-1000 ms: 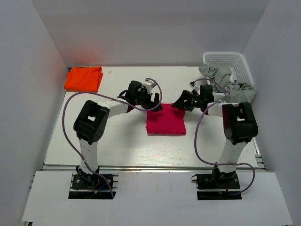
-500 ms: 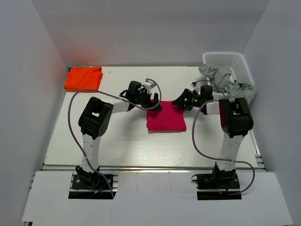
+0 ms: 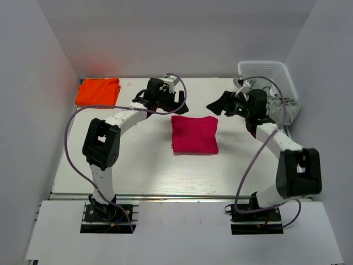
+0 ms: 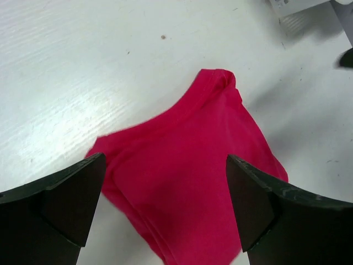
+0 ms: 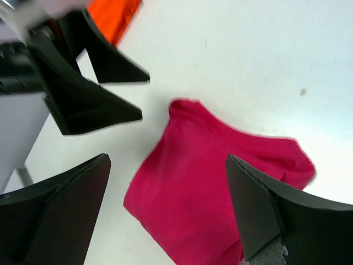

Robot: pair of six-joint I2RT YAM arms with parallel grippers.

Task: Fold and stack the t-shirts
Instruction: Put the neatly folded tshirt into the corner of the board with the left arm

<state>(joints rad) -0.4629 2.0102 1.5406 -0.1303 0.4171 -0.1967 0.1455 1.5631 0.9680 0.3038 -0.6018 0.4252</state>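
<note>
The stacked layers of the red shirt's side edge (image 3: 174, 128) (image 4: 149, 232) facing the orange shirt need to be pinched, so I should next move my left gripper down and back to them.
The magenta-red t-shirt (image 3: 194, 134) lies folded into a rough square on the white table, mid-table. It also shows in the left wrist view (image 4: 193, 182) and the right wrist view (image 5: 220, 199). The bright orange t-shirt (image 3: 98, 91) lies folded at the far left corner; a sliver of it shows in the right wrist view (image 5: 113, 16). My left gripper (image 3: 177, 106) is open and empty, raised above the table just beyond the red shirt's far left corner. My right gripper (image 3: 216, 105) is open and empty, raised beyond the shirt's far right corner.
A white plastic basket (image 3: 270, 77) stands at the far right with grey cloth (image 3: 276, 102) draped over its near edge. White walls close in the table (image 3: 138, 160) on three sides. The left gripper's fingers (image 5: 88, 105) show in the right wrist view.
Both grippers have let go of the red shirt's far corners and risen away toward the back; the right arm swung toward the basket. The shirt stays folded in place.
</note>
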